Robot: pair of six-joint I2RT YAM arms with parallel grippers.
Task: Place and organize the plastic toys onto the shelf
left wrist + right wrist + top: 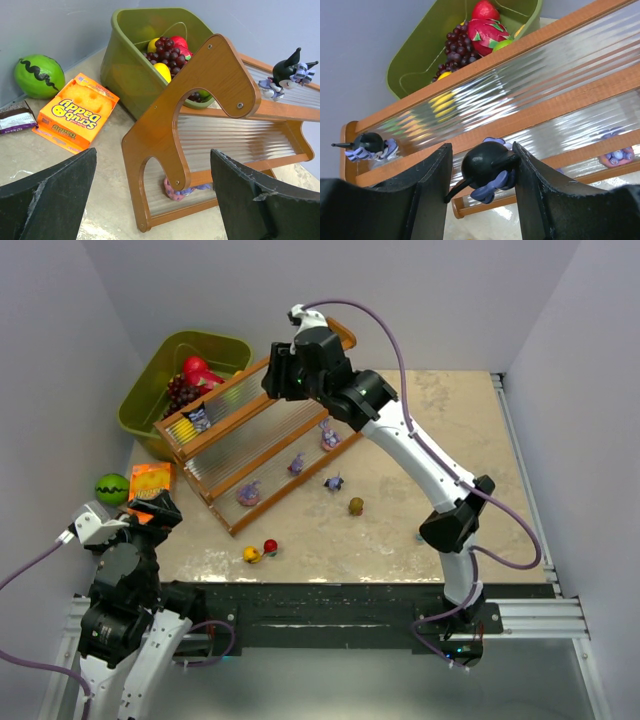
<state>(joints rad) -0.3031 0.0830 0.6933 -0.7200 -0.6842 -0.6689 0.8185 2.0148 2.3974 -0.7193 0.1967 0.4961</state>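
I will move my left gripper outward and to the right in the top view, onto the dark figurine with the purple bow, whose body sticks out from my right gripper.
The shelf (262, 430) stands slanted at the back left. My right gripper (281, 371) hovers over its upper tiers, shut on a dark figurine with a purple bow (487, 167). Another dark figurine (199, 419) stands on the top tier's left end; it also shows in the left wrist view (287, 75) and the right wrist view (370, 145). Three purple-pink toys (249, 493), (297, 464), (329, 436) sit on the lowest tier. On the table lie a dark-purple toy (334, 481), an olive one (356, 506), a yellow one (252, 555) and a red one (270, 546). My left gripper (152, 510) is open and empty, facing the shelf's end panel (200, 100).
An olive-green bin (190, 365) with red fruit and grapes (183, 390) stands behind the shelf. A green striped ball (112, 487), an orange Scrub Daddy box (152, 480) and a dark wrapper (15, 117) lie left of the shelf. Walls close in on both sides.
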